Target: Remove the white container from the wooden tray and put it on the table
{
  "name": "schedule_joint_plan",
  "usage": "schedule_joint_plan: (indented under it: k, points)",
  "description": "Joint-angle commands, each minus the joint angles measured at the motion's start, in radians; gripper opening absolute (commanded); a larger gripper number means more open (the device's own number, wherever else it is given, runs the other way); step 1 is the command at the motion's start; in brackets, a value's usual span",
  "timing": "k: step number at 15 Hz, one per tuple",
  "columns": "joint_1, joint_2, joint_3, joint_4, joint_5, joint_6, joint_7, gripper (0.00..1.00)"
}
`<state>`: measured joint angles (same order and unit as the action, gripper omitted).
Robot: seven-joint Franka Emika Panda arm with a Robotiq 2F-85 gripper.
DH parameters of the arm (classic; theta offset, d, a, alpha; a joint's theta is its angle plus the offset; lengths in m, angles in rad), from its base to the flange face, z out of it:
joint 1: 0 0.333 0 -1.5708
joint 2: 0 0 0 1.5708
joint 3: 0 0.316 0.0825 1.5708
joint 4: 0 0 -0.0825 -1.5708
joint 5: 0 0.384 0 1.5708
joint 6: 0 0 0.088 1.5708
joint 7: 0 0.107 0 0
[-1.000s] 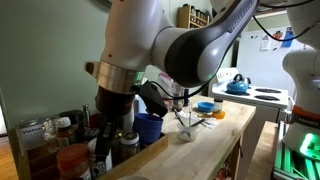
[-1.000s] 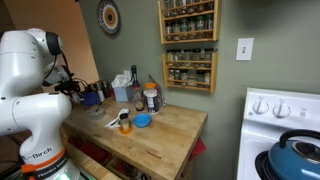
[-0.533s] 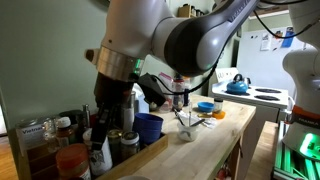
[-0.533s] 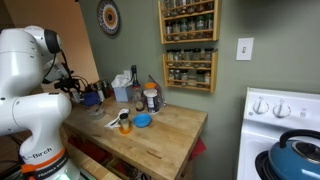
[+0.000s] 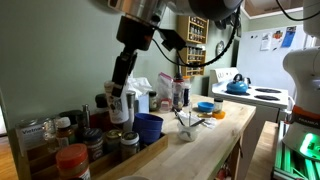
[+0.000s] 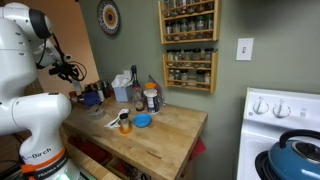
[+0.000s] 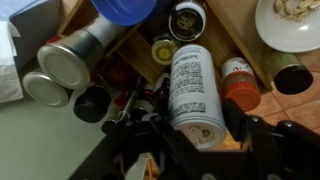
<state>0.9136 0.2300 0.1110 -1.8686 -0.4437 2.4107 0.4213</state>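
My gripper will next move past the blue cup and down to the tabletop beyond the tray to let go of the white container [image 5: 117,106], which is still over jars.
My gripper [image 7: 197,125] is shut on the white container [image 7: 192,85], a white jar with dark label print, held between both fingers. In an exterior view the gripper [image 5: 119,92] holds the white container [image 5: 117,106] in the air above the jars that stand in the wooden tray [image 5: 152,151]. The tray's edge also shows in the wrist view [image 7: 232,35]. The tray sits at one end of the light-wood table [image 5: 205,145], which also shows in an exterior view [image 6: 165,135]. There the gripper [image 6: 72,71] is a dark shape high at the left and the container is too small to make out.
Several jars fill the tray, among them a red-lidded jar [image 5: 72,158] [image 7: 240,85], metal-lidded jars [image 7: 62,65] and a blue cup [image 5: 148,127]. A blue bowl [image 5: 205,106] and a white plate [image 7: 290,20] are on the table. A stove with a blue kettle [image 5: 237,85] stands beyond.
The gripper has risen out of the crowded tray with the white container in it, and the arm has swung up and away from the exterior cameras.
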Motion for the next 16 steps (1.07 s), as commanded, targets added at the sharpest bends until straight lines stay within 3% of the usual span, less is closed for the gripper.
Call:
schedule_joint_plan:
  k: [1, 2, 3, 7, 11, 16]
  points:
    - [-0.046, -0.03, 0.049, -0.021, -0.01, -0.007, 0.015, 0.56]
    - [-0.051, -0.052, 0.056, -0.042, -0.01, -0.007, 0.021, 0.56]
    - [-0.054, -0.065, 0.06, -0.056, -0.009, -0.006, 0.027, 0.31]
    - [-0.104, -0.184, 0.083, -0.166, 0.005, -0.109, 0.084, 0.31]
    - [-0.175, -0.245, 0.124, -0.227, -0.001, -0.282, 0.183, 0.31]
    - [-0.296, -0.221, 0.155, -0.288, -0.027, -0.304, 0.374, 0.31]
